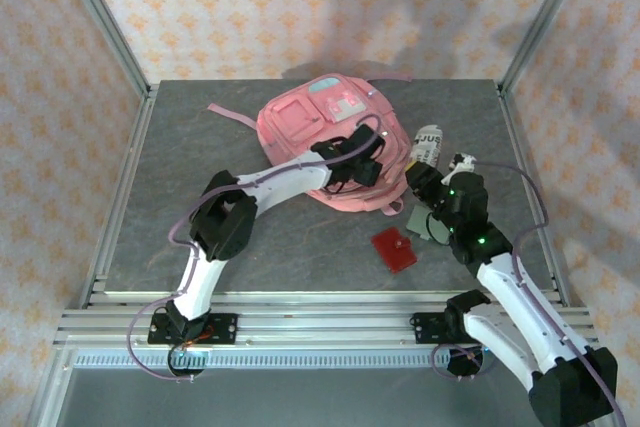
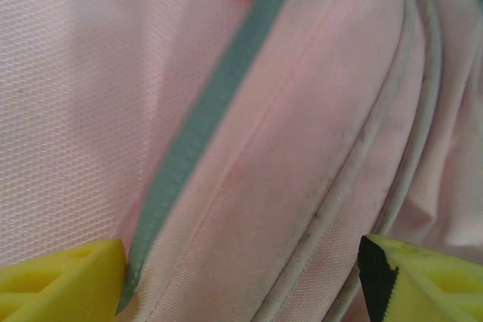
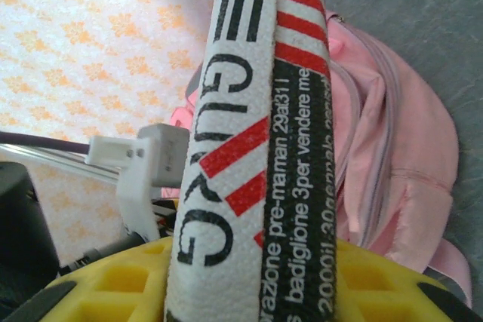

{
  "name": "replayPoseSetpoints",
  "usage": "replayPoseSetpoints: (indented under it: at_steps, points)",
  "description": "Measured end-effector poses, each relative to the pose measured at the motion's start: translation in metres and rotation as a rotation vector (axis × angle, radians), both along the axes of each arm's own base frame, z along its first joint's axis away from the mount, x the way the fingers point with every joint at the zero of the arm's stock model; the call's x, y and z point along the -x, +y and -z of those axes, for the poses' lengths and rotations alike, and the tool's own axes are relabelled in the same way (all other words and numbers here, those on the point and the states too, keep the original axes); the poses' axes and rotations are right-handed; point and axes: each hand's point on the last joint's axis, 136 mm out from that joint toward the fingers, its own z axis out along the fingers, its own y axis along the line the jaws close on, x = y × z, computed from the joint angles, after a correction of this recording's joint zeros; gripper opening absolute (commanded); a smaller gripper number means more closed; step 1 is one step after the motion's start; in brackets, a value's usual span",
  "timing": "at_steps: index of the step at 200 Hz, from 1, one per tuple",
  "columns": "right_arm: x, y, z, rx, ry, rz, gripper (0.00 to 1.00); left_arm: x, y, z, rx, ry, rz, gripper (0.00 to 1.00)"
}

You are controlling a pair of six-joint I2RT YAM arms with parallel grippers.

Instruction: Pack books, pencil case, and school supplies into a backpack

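The left gripper turns in line with the teal fabric strip next, as the strip slants between its fingers. Then it closes on the strip and the pale piping beside it.
The pink backpack (image 1: 300, 127) lies at the back middle of the table. My left gripper (image 1: 362, 162) hovers low over its right side, open. Its yellow fingers (image 2: 68, 280) straddle a fold of pink fabric (image 2: 302, 111) beside a teal zip strip, without closing on it. My right gripper (image 1: 432, 175) is shut on the white pencil case (image 1: 428, 144) with black and red print, held upright just right of the backpack (image 3: 392, 133). Up close, the pencil case (image 3: 256, 111) rises from between the yellow jaws. The red square pad (image 1: 395, 249) and a grey-green card (image 1: 428, 225) lie in front. The books are out of view.
A pink strap (image 1: 232, 113) trails left of the backpack. Metal frame posts (image 1: 110, 27) stand at the back corners, and a rail (image 1: 320, 325) runs along the near edge. Bare grey tabletop (image 1: 200, 147) lies to the left.
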Motion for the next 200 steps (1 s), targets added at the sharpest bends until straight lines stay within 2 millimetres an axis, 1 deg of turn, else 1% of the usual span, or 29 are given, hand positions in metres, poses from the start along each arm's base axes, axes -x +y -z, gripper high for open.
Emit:
replayPoseSetpoints:
  at_steps: [13,42,58,69,83,90,95,111,116,124,130,137,178,190,200]
  points:
    - [0.001,0.0,0.004,-0.001,0.011,-0.004,0.32,-0.002,0.003,0.002,-0.069,-0.032,0.007,0.75]
    - [0.005,0.003,0.016,-0.009,0.04,-0.02,0.33,-0.014,0.014,-0.008,-0.158,-0.103,0.003,0.71]
    - [0.006,0.003,0.02,-0.008,0.051,-0.025,0.33,-0.017,0.016,-0.011,-0.19,-0.133,0.012,0.74]
    - [0.006,0.004,0.021,-0.009,0.052,-0.028,0.33,-0.019,0.016,-0.01,-0.209,-0.143,0.022,0.77]
    - [0.007,0.004,0.02,-0.01,0.052,-0.031,0.33,-0.021,0.015,-0.005,-0.225,-0.148,0.032,0.77]
    - [0.007,0.004,0.02,-0.01,0.052,-0.031,0.33,-0.022,0.015,-0.002,-0.232,-0.149,0.037,0.72]
    - [0.007,0.004,0.021,-0.01,0.052,-0.031,0.33,-0.022,0.015,0.001,-0.238,-0.15,0.04,0.66]
    - [0.007,0.004,0.021,-0.01,0.052,-0.031,0.33,-0.022,0.014,0.009,-0.251,-0.159,0.055,0.3]
    - [0.007,0.004,0.021,-0.011,0.053,-0.031,0.33,-0.021,0.013,0.011,-0.256,-0.164,0.059,0.24]
    - [0.007,0.005,0.021,-0.014,0.055,-0.033,0.33,-0.021,0.012,0.014,-0.269,-0.173,0.061,0.09]
    - [0.007,0.005,0.022,-0.014,0.057,-0.032,0.32,-0.022,0.012,0.016,-0.28,-0.177,0.062,0.04]
    - [0.007,0.005,0.023,-0.016,0.06,-0.032,0.32,-0.023,0.013,0.019,-0.298,-0.18,0.067,0.0]
    - [0.009,0.004,0.032,-0.013,0.079,-0.03,0.32,-0.026,0.018,0.014,-0.32,-0.198,0.049,0.0]
    - [0.009,0.005,0.034,-0.015,0.085,-0.033,0.32,-0.027,0.019,0.007,-0.315,-0.194,0.048,0.0]
    - [0.008,0.006,0.037,-0.017,0.091,-0.04,0.32,-0.03,0.019,-0.004,-0.297,-0.19,0.048,0.0]
